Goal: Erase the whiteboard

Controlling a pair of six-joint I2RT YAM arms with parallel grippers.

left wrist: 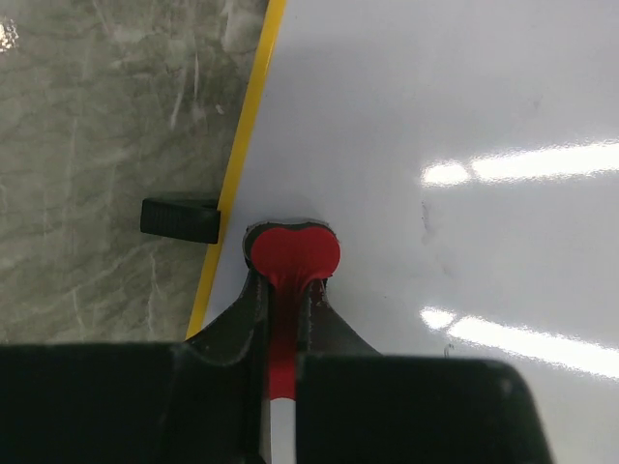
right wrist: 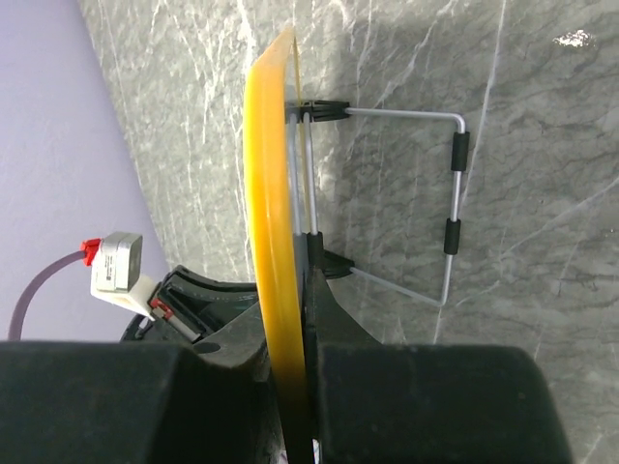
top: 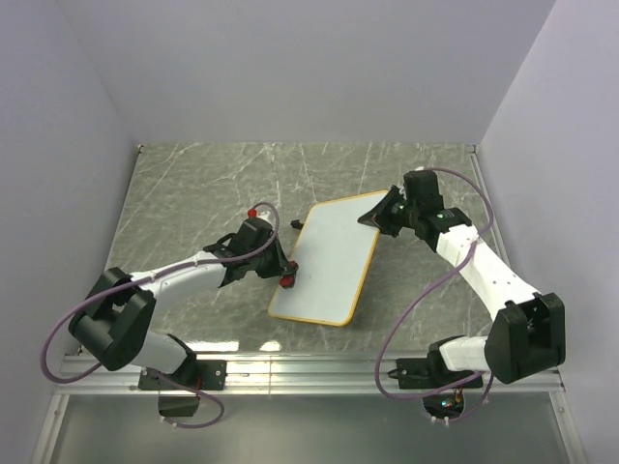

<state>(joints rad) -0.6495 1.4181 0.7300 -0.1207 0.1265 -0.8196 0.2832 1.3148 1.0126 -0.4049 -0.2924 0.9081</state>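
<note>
I will raise my left gripper, move left in the top view and bring the eraser (top: 287, 281) down onto the bare tabletop to release it, as the whiteboard looks almost blank.
The whiteboard (top: 329, 266) lies slanted at mid-table, white with a yellow-orange rim, its face looking almost blank. In the left wrist view the whiteboard (left wrist: 435, 116) carries only faint specks. My left gripper (top: 287, 274) is shut on a small red eraser (top: 287, 281), whose head rests on the board just inside its left rim. The left gripper (left wrist: 288, 290) pinches the stem of the eraser (left wrist: 293, 253). At the board's far right corner, my right gripper (top: 372, 217) is shut on the rim. The whiteboard (right wrist: 271, 193) runs edge-on between the jaws of the right gripper (right wrist: 308, 280).
A bent wire stand (right wrist: 453, 193) juts from the board's back over the grey marble-patterned table (top: 193, 193). A small black piece (left wrist: 180, 217) sits on the table against the board's left rim. Lavender walls close in the sides and back.
</note>
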